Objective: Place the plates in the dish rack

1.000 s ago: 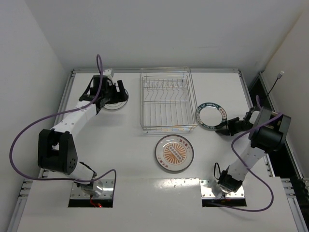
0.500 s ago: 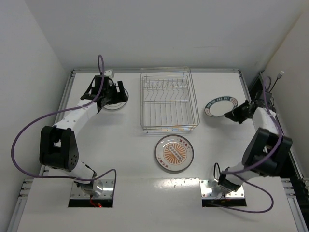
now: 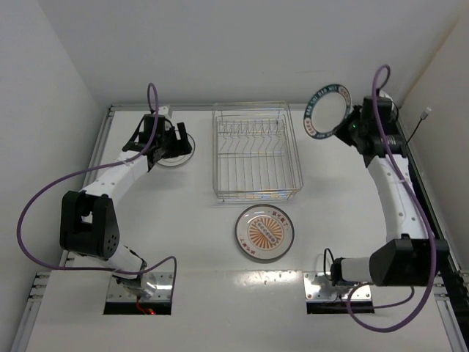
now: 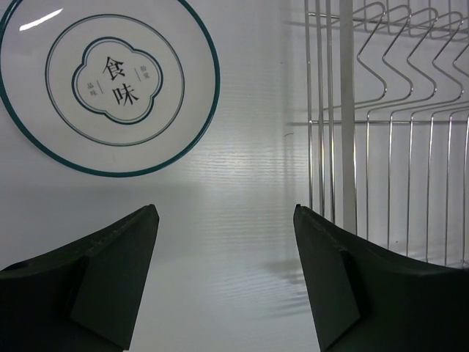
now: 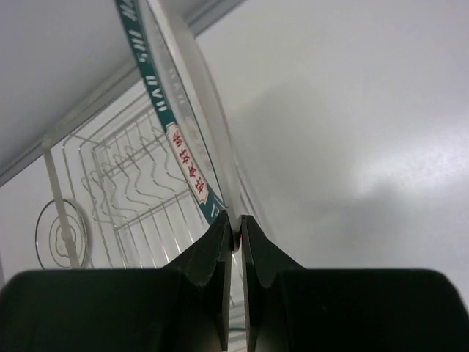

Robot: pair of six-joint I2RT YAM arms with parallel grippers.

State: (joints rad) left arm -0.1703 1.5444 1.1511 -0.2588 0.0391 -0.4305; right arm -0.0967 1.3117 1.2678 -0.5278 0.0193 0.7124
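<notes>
Next, my right gripper swings over the dish rack's closest side [image 3: 275, 153] [image 5: 192, 215], turns the plate in line with the wires and lowers it there, as those slots are empty.
My right gripper [image 3: 350, 126] is shut on the rim of the plate with the dark patterned rim [image 3: 327, 111], held in the air on edge beyond the back right corner of the dish rack [image 3: 218, 150]. In the right wrist view the jaws [image 5: 236, 224] pinch that rim [image 5: 187, 169], with the rack [image 5: 139, 183] below. The orange sunburst plate [image 3: 264, 232] lies flat in front of the rack. The white ringed plate [image 4: 110, 84] lies left of the rack [image 4: 388, 117]. Over the table between them, my left gripper [image 4: 226, 242] stands open and holds nothing.
White walls close in the table at the back and both sides. A raised metal edge [image 3: 337, 107] runs along the back, just behind the held plate. The left arm's purple cable [image 3: 44, 198] loops out to the left.
My right arm has lifted the patterned-rim plate off the table to the right of the rack and swung it up and back, turning it on edge. The left arm has barely moved.
</notes>
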